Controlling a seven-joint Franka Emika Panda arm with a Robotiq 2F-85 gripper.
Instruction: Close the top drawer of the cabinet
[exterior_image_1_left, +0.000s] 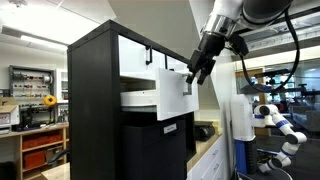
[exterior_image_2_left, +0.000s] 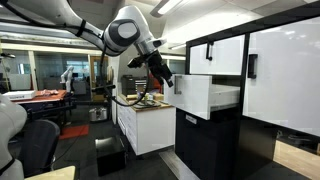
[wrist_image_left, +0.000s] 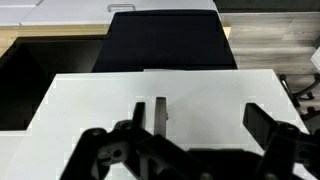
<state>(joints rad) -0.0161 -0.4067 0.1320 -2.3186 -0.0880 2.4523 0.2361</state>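
Note:
The handle's lower end is outward of my gripper, nearer the finger on the left in the wrist view, so my gripper will next move outward and toward that side.
The tall black cabinet shows in both exterior views. Its top drawer is pulled out, with its glossy white front panel facing the arm. In the wrist view the white front fills the lower part of the frame, with the small grey handle standing near the left finger. My gripper is open and empty, right in front of the drawer front. I cannot tell whether the fingers touch the panel.
A black lower front sits below the drawer. A low light-topped counter with objects on it stands beside the cabinet. A white robot figure stands further off. A black chair is near the camera.

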